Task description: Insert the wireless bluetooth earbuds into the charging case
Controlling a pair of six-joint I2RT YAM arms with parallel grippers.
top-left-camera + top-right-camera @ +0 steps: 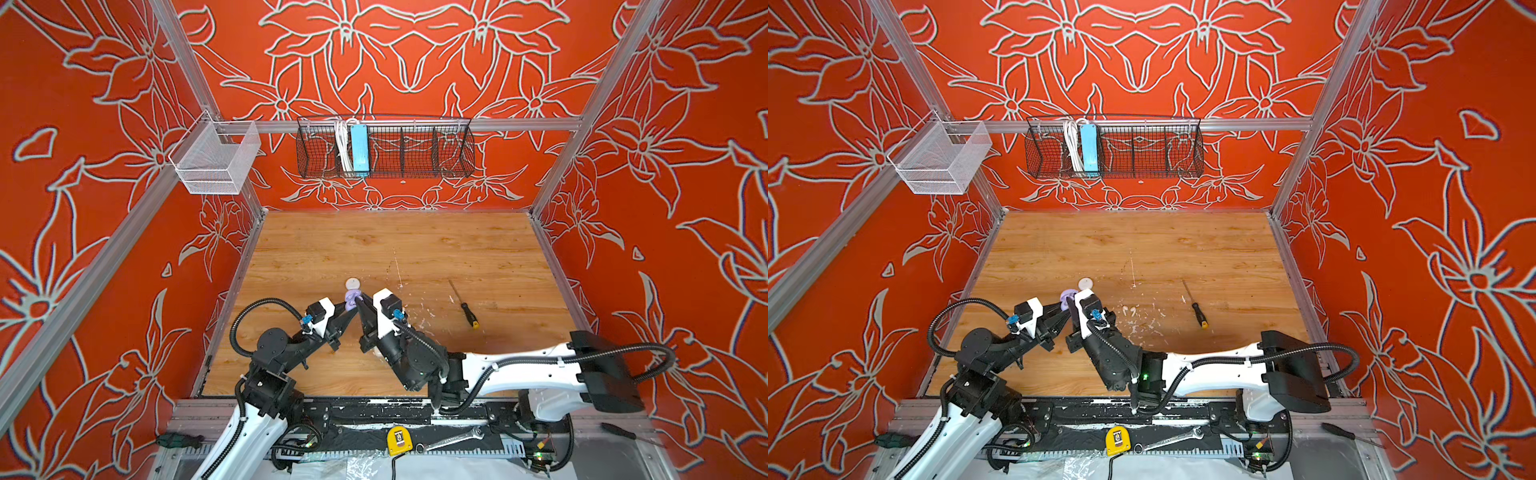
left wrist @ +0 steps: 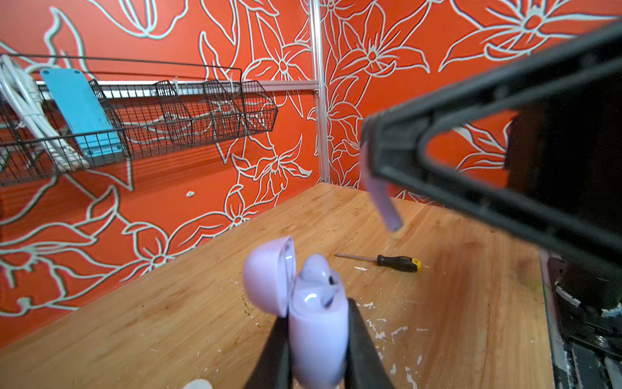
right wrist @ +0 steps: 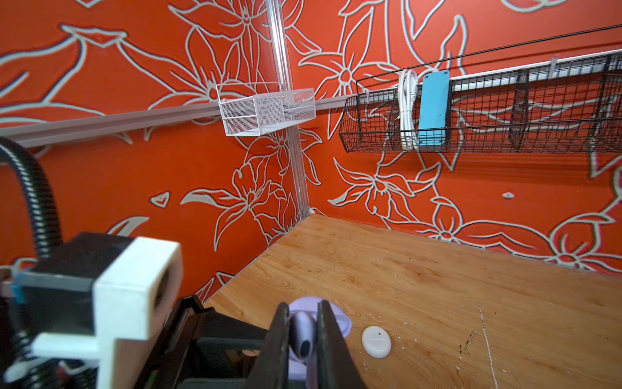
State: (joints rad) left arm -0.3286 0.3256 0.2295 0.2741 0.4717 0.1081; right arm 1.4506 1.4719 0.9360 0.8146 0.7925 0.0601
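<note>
Next, my right gripper swings from the case, tilts and lowers to release the earbud among the white flecks, since they lie below toward the screwdriver.
My left gripper [image 2: 316, 311] is shut on the lavender charging case [image 2: 318, 336], one finger on each side. The case's lid [image 2: 269, 276] is swung open, and one lavender earbud [image 2: 316, 269] sits in it. My right gripper [image 3: 303, 308] is shut on a second lavender earbud [image 3: 303, 333]. Its stem [image 2: 382, 202] hangs from the tip just above and beside the open case. In both top views the two grippers [image 1: 354, 309] [image 1: 361, 298] meet tip to tip over the case [image 1: 351, 300] [image 1: 1066, 299], at the table's left middle.
A closed white round case [image 1: 352, 284] [image 3: 376, 341] lies just behind the lavender one. A black and yellow screwdriver [image 1: 465, 305] [image 2: 397, 262] lies to the right. White flecks dot the wooden table [image 1: 415, 249]. A black wire basket [image 1: 386, 149] and a white one [image 1: 216, 158] hang on the walls.
</note>
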